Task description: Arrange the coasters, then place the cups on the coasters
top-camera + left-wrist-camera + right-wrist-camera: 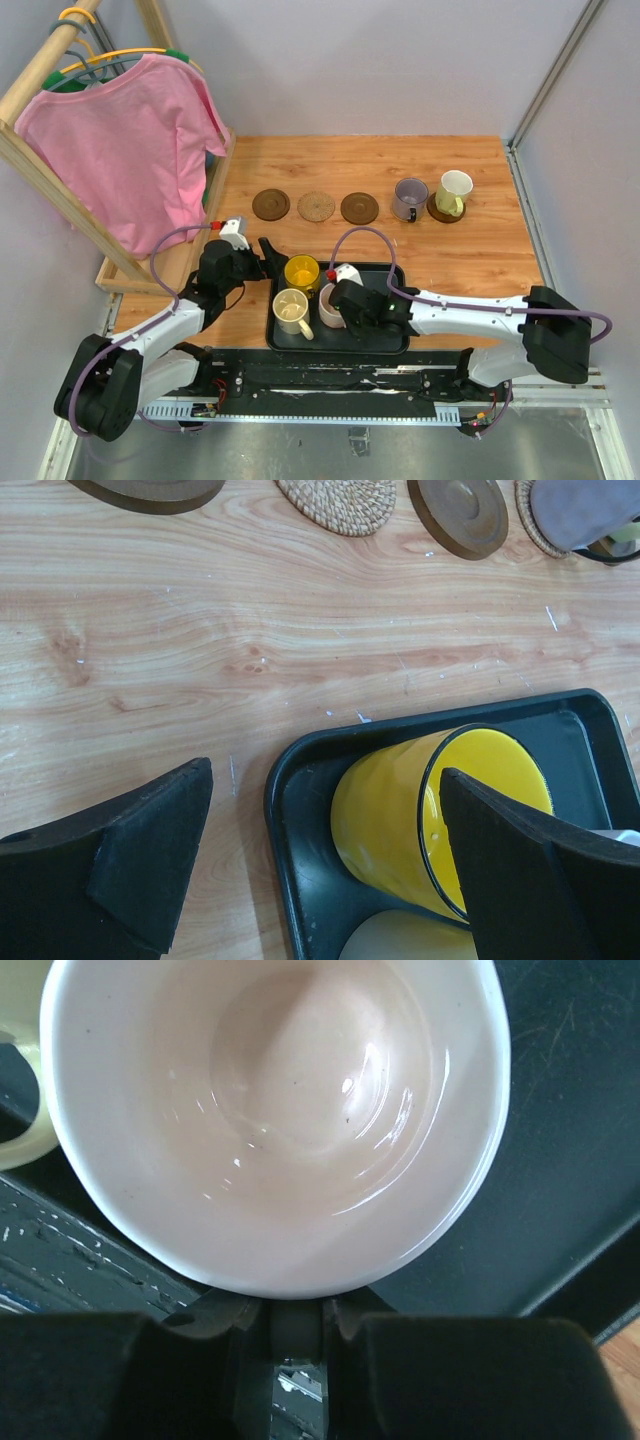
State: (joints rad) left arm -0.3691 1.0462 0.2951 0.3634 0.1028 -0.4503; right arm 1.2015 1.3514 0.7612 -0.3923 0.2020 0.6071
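Observation:
My right gripper rises next and carries the pink cup (328,306) outward, down onto the bare coaster beside the purple-grey cup, since that coaster lies outward of my gripper.
Three bare coasters (271,205) (317,206) (359,208) lie in a row at the back. The purple-grey cup (409,198) and the pale yellow-green cup (453,192) stand on two more coasters to their right. A black tray (385,340) holds the yellow cup (301,272), the cream cup (291,311) and the pink cup (328,306). My left gripper (320,870) is open at the tray's left corner, its right finger (520,870) over the yellow cup (395,820). My right gripper (297,1322) is shut on the handle of the pink cup (280,1110).
A wooden rack (40,160) with a pink T-shirt (130,140) on a hanger stands at the left, its base reaching the table's left side. Grey walls and a metal post (555,75) close the back and right. The arm bases sit on a rail (330,385) at the near edge.

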